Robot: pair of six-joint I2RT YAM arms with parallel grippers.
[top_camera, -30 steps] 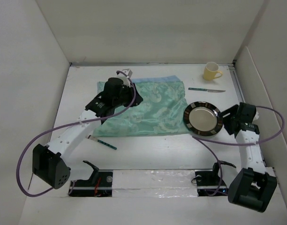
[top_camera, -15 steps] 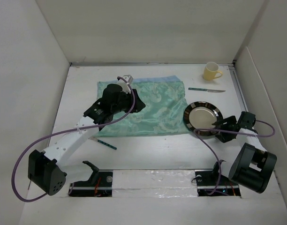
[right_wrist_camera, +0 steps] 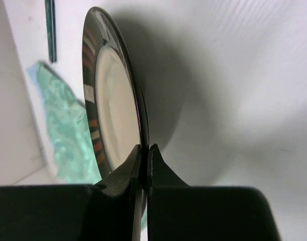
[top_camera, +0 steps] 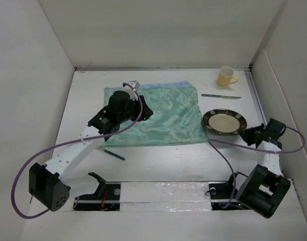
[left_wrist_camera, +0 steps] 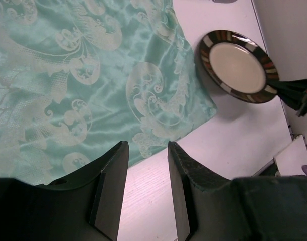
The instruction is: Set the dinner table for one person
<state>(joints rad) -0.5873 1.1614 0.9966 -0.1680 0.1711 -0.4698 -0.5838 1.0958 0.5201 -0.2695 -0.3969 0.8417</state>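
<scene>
My right gripper holds the plate (top_camera: 224, 122) and next needs to go to the left in the top view, over the placemat's middle (top_camera: 157, 119), which is empty, and lower to release it there.
A plate (top_camera: 224, 122) with a dark striped rim and cream centre hangs tilted just right of the mint-green placemat (top_camera: 158, 118) on the white dinner table (top_camera: 163, 160). My right gripper (top_camera: 247, 132) is shut on the plate's near right rim; in the right wrist view the fingers (right_wrist_camera: 145, 148) pinch the thin edge of the plate (right_wrist_camera: 113, 110). My left gripper (top_camera: 142, 109) hovers over the placemat's left half. In the left wrist view it (left_wrist_camera: 147, 145) stands open with nothing between its fingers, above the placemat (left_wrist_camera: 83, 75) edge, the plate (left_wrist_camera: 237, 66) at upper right.
A yellow cup (top_camera: 225, 76) stands at the back right. A teal-handled knife (top_camera: 221, 96) lies behind the plate. A teal-handled fork (top_camera: 112, 153) lies near the placemat's front left corner. White walls close in the table on three sides.
My right gripper has shut on the plate's rim, and the plate has tipped up and shifted a little right. The left gripper opened wider and drew back slightly over the placemat.
</scene>
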